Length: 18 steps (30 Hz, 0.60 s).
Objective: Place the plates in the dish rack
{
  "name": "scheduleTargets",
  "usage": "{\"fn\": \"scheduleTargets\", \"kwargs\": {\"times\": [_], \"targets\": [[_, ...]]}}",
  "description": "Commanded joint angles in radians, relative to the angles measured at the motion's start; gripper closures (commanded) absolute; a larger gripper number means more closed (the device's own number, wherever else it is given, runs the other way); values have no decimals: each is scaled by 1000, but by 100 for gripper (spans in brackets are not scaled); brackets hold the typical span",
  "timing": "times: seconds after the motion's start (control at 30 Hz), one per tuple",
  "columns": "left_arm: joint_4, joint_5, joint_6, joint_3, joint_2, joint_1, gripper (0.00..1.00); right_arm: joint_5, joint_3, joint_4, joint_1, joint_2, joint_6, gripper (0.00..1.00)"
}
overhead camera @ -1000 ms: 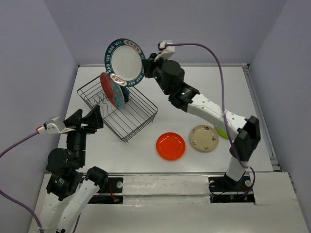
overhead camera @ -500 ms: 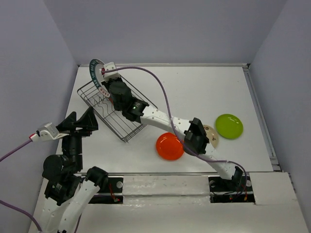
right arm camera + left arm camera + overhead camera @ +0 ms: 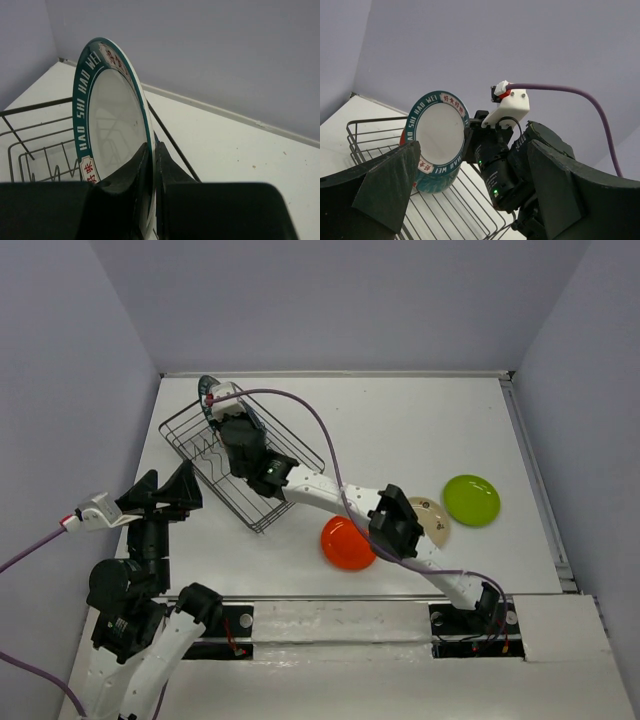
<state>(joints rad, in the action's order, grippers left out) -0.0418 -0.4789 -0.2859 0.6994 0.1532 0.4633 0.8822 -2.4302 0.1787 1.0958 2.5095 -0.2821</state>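
The rack slot [image 3: 213,450] beside the red plate is below my right gripper and back from it, so I should next move my right gripper back and down to release the plate.
My right gripper [image 3: 213,406] is shut on the rim of the teal-rimmed white plate [image 3: 207,388] and holds it upright, edge-on, over the far left end of the dark wire dish rack [image 3: 290,480]. In the right wrist view the fingers [image 3: 134,167] pinch the plate [image 3: 112,120] at its lower edge. The left wrist view shows this plate [image 3: 437,132] standing in front of a red and teal patterned plate in the rack [image 3: 465,210]. The orange plate [image 3: 340,546], speckled beige plate [image 3: 436,523] and lime green plate [image 3: 471,499] lie on the table. My left gripper [image 3: 165,492] is open and empty, left of the rack. The dark blue plate is hidden.
The right arm [image 3: 330,495] stretches across the rack and partly covers the orange and beige plates. Its purple cable [image 3: 310,420] loops above the rack. The grey walls close the table at the back and sides.
My right arm swung the teal-rimmed plate left and down, from high over the rack's right side to its far left end, turning it edge-on. The left gripper shifted slightly left.
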Motion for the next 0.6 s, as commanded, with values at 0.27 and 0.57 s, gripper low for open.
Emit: {"fn": "scheduleTargets", "kwargs": {"times": [0.27, 0.57], "targets": [[57, -3, 8, 2, -7, 1, 1, 149, -24, 202, 62, 110, -179, 93], [59, 2, 5, 0, -1, 1, 1, 127, -107, 478, 62, 120, -500, 93]]}}
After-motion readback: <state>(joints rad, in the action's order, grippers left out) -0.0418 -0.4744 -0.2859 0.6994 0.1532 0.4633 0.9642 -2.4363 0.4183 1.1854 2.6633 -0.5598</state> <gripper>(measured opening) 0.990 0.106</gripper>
